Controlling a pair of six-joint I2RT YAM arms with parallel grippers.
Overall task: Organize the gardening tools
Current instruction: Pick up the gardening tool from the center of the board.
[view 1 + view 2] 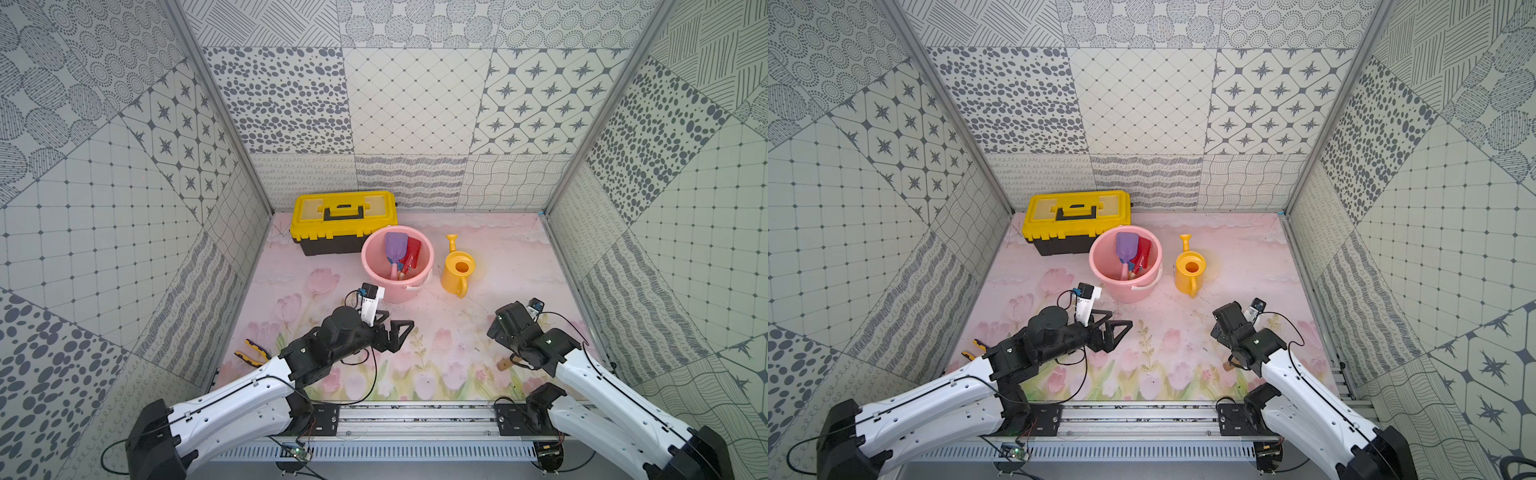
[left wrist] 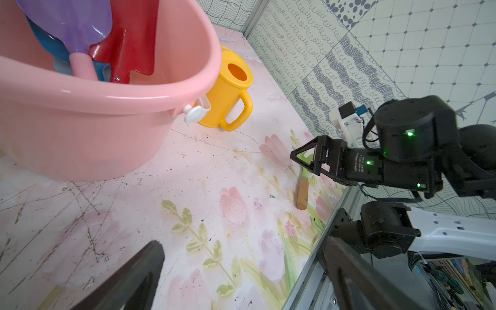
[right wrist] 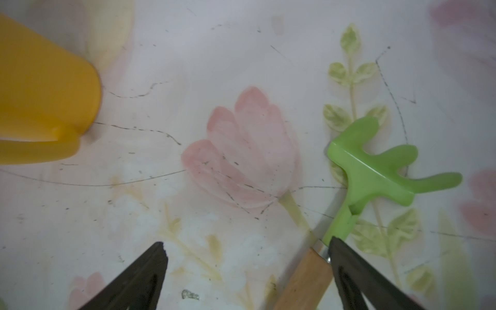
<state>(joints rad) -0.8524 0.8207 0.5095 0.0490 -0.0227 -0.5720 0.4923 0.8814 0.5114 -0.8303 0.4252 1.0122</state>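
Note:
The rake's wooden handle lies below the fingertips and closer to my base. Next, my right gripper lowers and draws back onto that handle.
A pink bucket holds a purple spade, a red spade and a blue tool, heads up. A light green rake with a wooden handle lies on the mat at the right. My right gripper hovers open over it, the handle just inside one finger. My left gripper is open and empty, high over the mat in front of the bucket.
A shut yellow toolbox stands at the back left. A yellow watering can stands right of the bucket. Yellow-and-black pliers lie by the left wall. Patterned walls close three sides.

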